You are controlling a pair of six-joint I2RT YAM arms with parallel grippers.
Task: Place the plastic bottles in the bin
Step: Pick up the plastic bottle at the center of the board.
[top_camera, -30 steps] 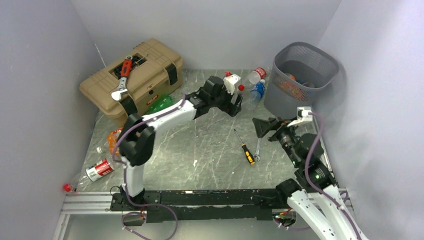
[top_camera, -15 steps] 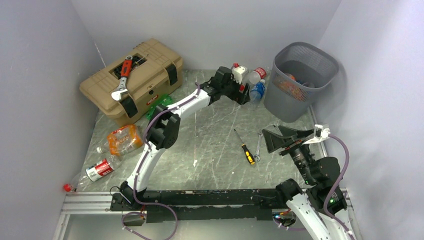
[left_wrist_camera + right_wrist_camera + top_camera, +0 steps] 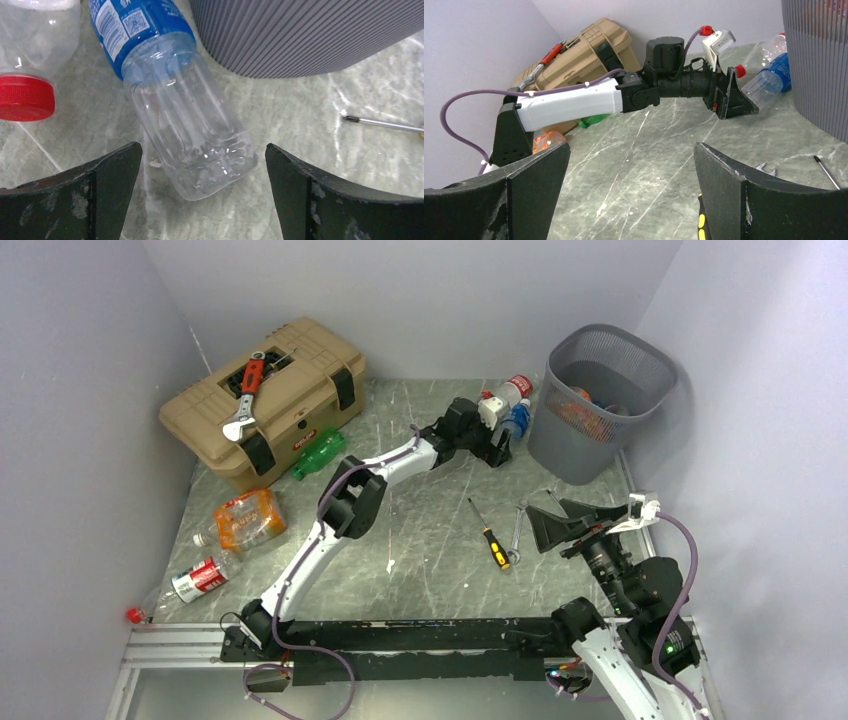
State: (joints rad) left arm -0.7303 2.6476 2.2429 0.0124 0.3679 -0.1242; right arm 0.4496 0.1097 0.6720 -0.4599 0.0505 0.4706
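The left gripper will lower a little more and close across the blue-label bottle's base (image 3: 215,167), since its open fingers are already on either side of that base.
The grey mesh bin (image 3: 648,360) stands at the back right, with some bottles inside. A clear bottle with a blue label (image 3: 516,420) (image 3: 185,115) lies against the bin's wall (image 3: 300,35). A red-capped bottle (image 3: 512,390) (image 3: 30,50) lies next to it. My left gripper (image 3: 498,443) (image 3: 202,147) is open, and its fingers straddle the blue-label bottle's base without touching it. A green bottle (image 3: 318,454), an orange one (image 3: 245,520) and a red-label one (image 3: 200,578) lie on the left. My right gripper (image 3: 545,525) (image 3: 631,145) is open and holds nothing.
A tan toolbox (image 3: 265,400) sits at the back left with a red-handled wrench (image 3: 245,395) on its lid. A yellow-and-black screwdriver (image 3: 490,535) and a spanner (image 3: 516,530) lie just left of the right gripper. Pale grey walls close in on three sides.
My left arm has stretched right and farther back, bringing its open jaws round the blue-label bottle. My right arm has drawn back from the bin toward the near edge and opened fully.
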